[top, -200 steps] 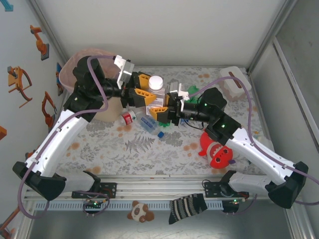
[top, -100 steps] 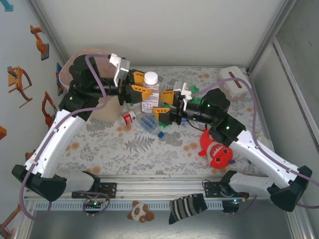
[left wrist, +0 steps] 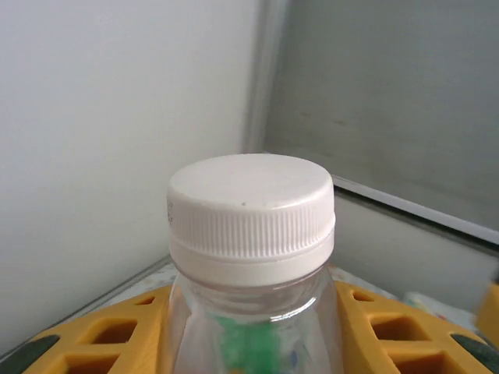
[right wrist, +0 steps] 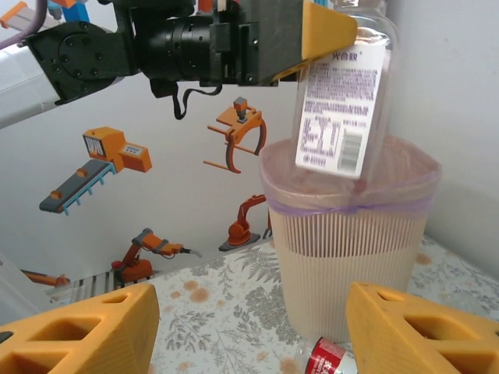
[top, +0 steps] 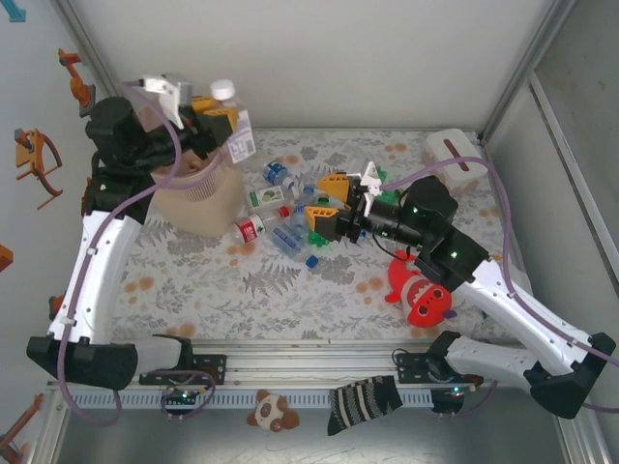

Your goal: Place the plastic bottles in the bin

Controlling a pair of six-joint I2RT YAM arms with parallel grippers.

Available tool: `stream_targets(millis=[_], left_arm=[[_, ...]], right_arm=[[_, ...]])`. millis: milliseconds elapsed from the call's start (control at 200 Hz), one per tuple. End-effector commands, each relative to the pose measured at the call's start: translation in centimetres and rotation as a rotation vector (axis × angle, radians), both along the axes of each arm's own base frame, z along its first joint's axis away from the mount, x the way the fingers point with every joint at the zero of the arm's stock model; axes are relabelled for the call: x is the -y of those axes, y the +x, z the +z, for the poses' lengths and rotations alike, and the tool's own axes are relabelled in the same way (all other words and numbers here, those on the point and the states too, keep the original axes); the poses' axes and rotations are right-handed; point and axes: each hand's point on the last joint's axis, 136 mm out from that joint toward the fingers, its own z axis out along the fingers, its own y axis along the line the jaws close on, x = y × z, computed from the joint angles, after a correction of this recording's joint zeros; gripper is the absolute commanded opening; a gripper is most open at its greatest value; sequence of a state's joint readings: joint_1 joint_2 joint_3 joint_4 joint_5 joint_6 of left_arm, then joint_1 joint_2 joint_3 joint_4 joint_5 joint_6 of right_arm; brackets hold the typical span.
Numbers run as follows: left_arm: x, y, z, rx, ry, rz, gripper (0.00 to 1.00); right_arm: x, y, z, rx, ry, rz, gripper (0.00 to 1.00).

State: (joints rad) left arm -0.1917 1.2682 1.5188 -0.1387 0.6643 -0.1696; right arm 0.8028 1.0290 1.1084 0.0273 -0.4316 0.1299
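I will next tip my left gripper downward and lower the clear plastic bottle into the bin's lined opening to release it, because that opening is below the gripper.
My left gripper is shut on a clear plastic bottle with a white cap and holds it in the air over the bin, which is a beige ribbed basket with a pinkish liner. In the left wrist view yellow fingers press both sides of the bottle's body. The right wrist view shows that bottle hanging above the bin's mouth. My right gripper stands open and empty over a pile of several bottles on the patterned table. A red-labelled bottle lies at the bin's foot.
A red shark plush lies under the right forearm. At the back right stands a small white box. The enclosure's walls close in behind and to the left of the bin. Loose bottles spread between the bin and my right gripper.
The right gripper opened and let go of the white-capped bottle. The left arm carried that bottle up and to the left, from over the pile to above the bin.
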Motion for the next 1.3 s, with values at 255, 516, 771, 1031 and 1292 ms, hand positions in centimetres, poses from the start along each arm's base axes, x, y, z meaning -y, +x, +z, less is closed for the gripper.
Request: stream_targets(millis=[255,516,771,1031,1292], left_arm=[[-11.3,9.7,-0.3,-0.178,-0.352,0.379,0.35],[-14.4,13.9,-5.0,-0.267,-0.477,0.544,0.45],[-16.8,15.2,-11.1,-0.440,-0.514,0.798,0.25],[-17.4,15.4,-16.7,-0.652,-0.472,0.972,0.22],[-17.1,16.0,-22.2,-0.849,-0.458,1.058,0.22]], right_arm=[[0.8,0.1,1.2,0.032,0.016,-0.046,0.64],[1.1,0.5,0.9,0.029,0.004,-0.077,0.64],[1.2,0.9,0.4,0.023,-0.010,-0.096,0.64],[1.0,1.2,0.3,0.020,-0.015,-0.099,0.63],[0.8,1.3,-0.1,0.013,-0.022,-0.099,0.63]])
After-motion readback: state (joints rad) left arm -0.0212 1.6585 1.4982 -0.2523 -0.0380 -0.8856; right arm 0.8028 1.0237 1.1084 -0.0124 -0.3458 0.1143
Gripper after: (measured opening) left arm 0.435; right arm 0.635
